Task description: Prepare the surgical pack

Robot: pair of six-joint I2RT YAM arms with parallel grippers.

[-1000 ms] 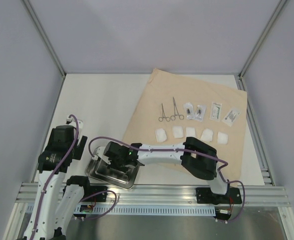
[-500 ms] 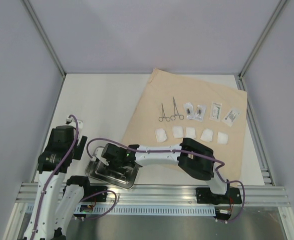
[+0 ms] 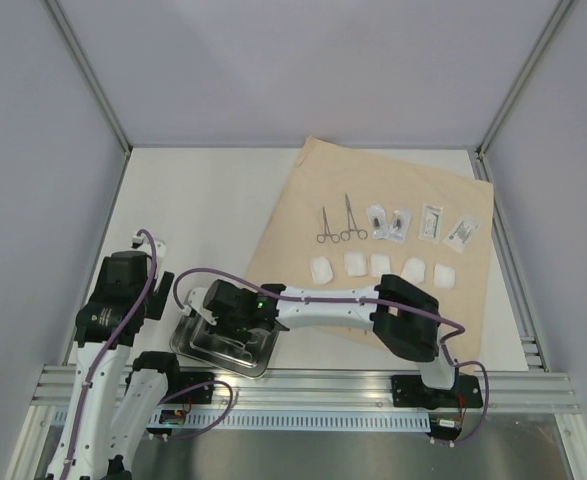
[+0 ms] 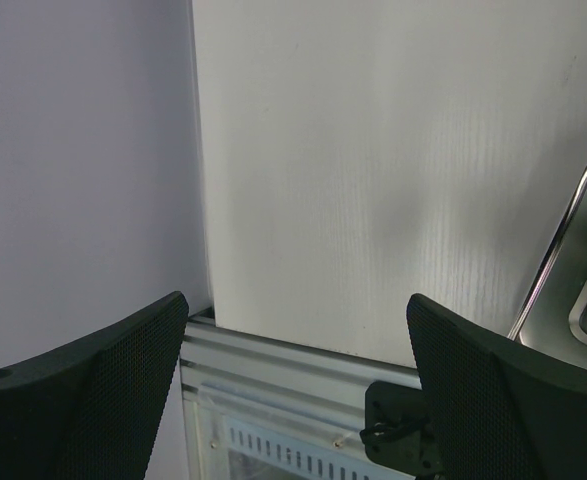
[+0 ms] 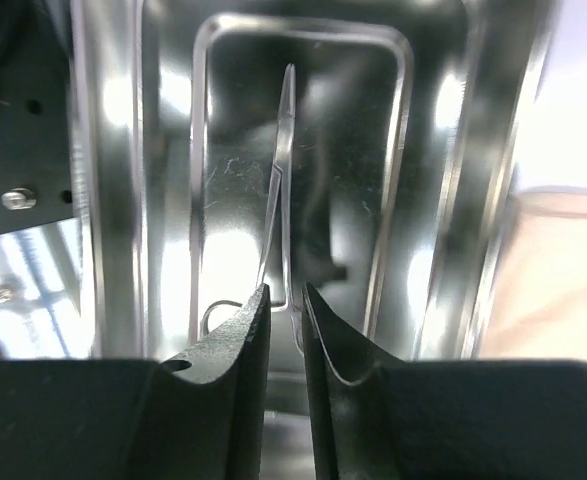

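My right gripper lifts outward over the tan sheet next, then lowers onto the shorter clamp's shanks (image 3: 327, 228), since a clamp already lies in the tray.
The tan wrap sheet (image 3: 393, 180) lies at the right with two steel clamps (image 3: 338, 225), several clear packets (image 3: 418, 224) and a row of white gauze pads (image 3: 381, 266) on it. The steel tray (image 3: 185, 342) sits at the near left. My right gripper (image 3: 229, 328) hangs low inside it. In the right wrist view a steel clamp (image 5: 285, 180) lies along the floor of the tray (image 5: 423, 150), its handle end between the fingertips of my right gripper (image 5: 284, 290), whose jaws stand slightly apart, not pinching it. My left gripper (image 4: 298, 300) is wide open and holds nothing. No tweezers show.
An aluminium rail (image 3: 303, 385) runs along the table's near edge, with both arm bases on it. Grey walls and frame posts close in the left, right and back. The tray's rim and inside (image 4: 558, 240) show to the right of my left gripper.
The right gripper's jaws have parted from shut, letting go of the clamp, which now lies in the tray. The right wrist rose slightly. The left arm has not moved.
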